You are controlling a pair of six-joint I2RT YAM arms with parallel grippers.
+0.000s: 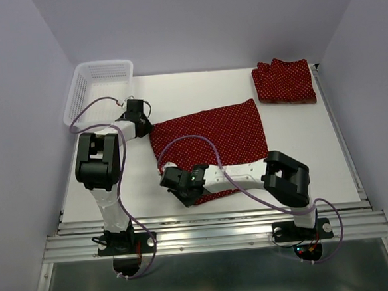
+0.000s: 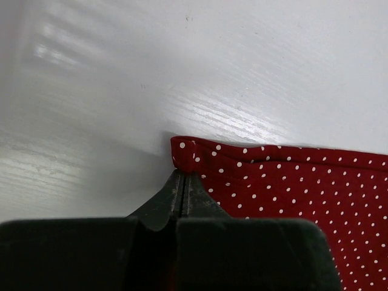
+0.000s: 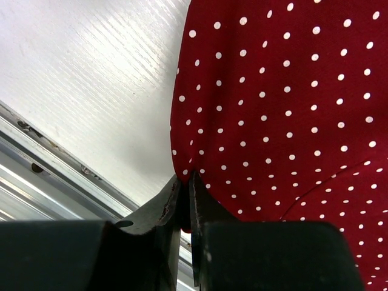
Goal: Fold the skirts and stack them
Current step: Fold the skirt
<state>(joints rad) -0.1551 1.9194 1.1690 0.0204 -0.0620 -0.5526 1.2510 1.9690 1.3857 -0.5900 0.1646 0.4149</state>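
My left gripper moves across to the skirt's other far corner next, to the right in the top view, and releases, since the skirt lies unfolded.
A dark red dotted skirt (image 1: 210,141) lies spread across the middle of the white table. My left gripper (image 1: 146,127) is shut on its far left corner (image 2: 185,154), low on the table. My right gripper (image 1: 168,177) is shut on the skirt's near left edge (image 3: 200,157), held a little above the table. A folded pile of dark red dotted skirts (image 1: 284,81) lies at the far right corner. A plaid skirt's edge shows under the pile.
A white lattice basket (image 1: 99,90) stands at the far left corner. The metal rail (image 1: 212,221) runs along the table's near edge, and shows in the right wrist view (image 3: 54,163). Bare white table (image 2: 182,73) lies beyond the left gripper.
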